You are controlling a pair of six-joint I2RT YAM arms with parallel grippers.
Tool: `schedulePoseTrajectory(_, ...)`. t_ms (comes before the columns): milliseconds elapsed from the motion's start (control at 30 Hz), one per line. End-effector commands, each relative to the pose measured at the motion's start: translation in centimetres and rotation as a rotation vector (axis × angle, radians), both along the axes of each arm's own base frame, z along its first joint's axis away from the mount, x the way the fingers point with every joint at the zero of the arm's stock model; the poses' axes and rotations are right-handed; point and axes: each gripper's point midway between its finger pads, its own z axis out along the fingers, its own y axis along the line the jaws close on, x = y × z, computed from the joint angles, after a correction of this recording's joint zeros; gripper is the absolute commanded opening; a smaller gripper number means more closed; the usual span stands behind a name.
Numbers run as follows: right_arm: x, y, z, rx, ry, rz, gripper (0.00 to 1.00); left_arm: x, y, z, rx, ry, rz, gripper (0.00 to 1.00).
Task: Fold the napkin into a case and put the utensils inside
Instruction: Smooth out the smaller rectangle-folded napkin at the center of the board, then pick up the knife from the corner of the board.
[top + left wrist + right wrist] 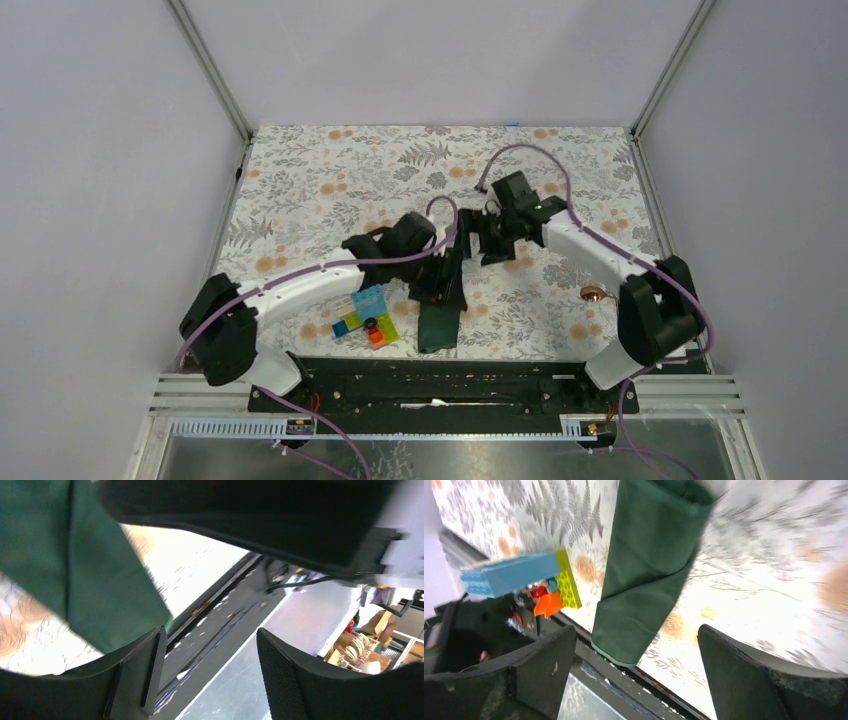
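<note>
My right gripper moves next to the right in the top view and down to the tabletop beside the copper spoon (594, 294), because the napkin (439, 325) is folded.
The dark green napkin (439, 325) lies folded into a long narrow strip on the floral table covering, its near end at the table's front edge. It also shows in the left wrist view (75, 555) and in the right wrist view (649, 555). My left gripper (438, 278) hangs over the strip's far part, open and empty (210, 632). My right gripper (482, 236) is just beyond the strip, open and empty (636, 635). The copper spoon (594, 294) lies at the right, near the right arm. The silver utensil is out of view.
A cluster of colourful plastic blocks (366, 318) sits just left of the napkin, also in the right wrist view (524, 577). The black base rail (440, 380) runs along the front edge. Grey walls enclose the table on three sides.
</note>
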Motion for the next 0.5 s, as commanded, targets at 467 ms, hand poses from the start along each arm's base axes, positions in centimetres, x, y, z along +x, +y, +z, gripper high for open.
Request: schedulePoseTrajectory(467,4.8,-29.3,4.0,-1.136,-0.123,0.417,0.88,5.6,-0.8,12.0,-0.15,-0.456,-0.159,0.85)
